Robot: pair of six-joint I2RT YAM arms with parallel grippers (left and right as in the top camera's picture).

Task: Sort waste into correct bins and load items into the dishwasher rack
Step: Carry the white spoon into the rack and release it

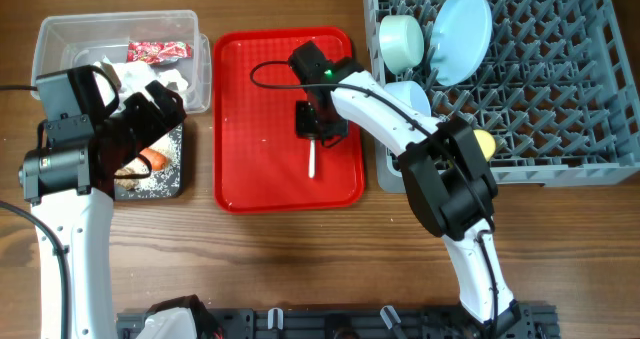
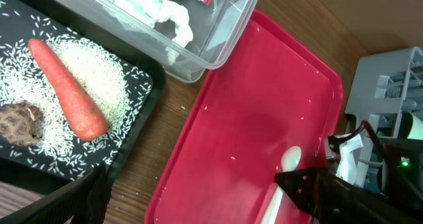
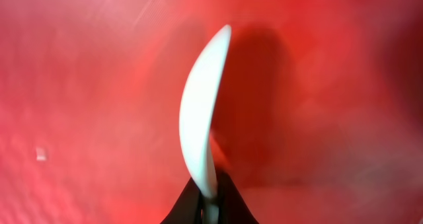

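I should lift the spoon from the red tray (image 1: 250, 174) over the grey rack (image 1: 560, 89) with my right gripper, then lower it between the plate and the yellow cup, where the rack's wires are empty.
My right gripper (image 1: 314, 131) is shut on the white spoon (image 1: 313, 161), just above the red tray (image 1: 250, 174). In the right wrist view the spoon (image 3: 200, 112) is pinched by its handle between the fingertips (image 3: 210, 201). My left gripper (image 1: 165, 104) is open and empty above the black tray (image 1: 178, 191), which holds the carrot (image 2: 66, 88), rice (image 2: 99, 69) and brown lump (image 2: 16, 121). The clear tub (image 1: 60, 31) holds the red wrapper (image 1: 158, 50) and tissue (image 1: 135, 74). The grey rack (image 1: 560, 89) holds the plate (image 1: 462, 34), two bowls (image 1: 402, 39) and the yellow cup (image 1: 484, 142).
The red tray lies between the bins on the left and the rack on the right, with a few rice grains on it. The right arm stretches from the table's front across the rack's left corner. Bare wooden table (image 1: 300, 269) lies in front.
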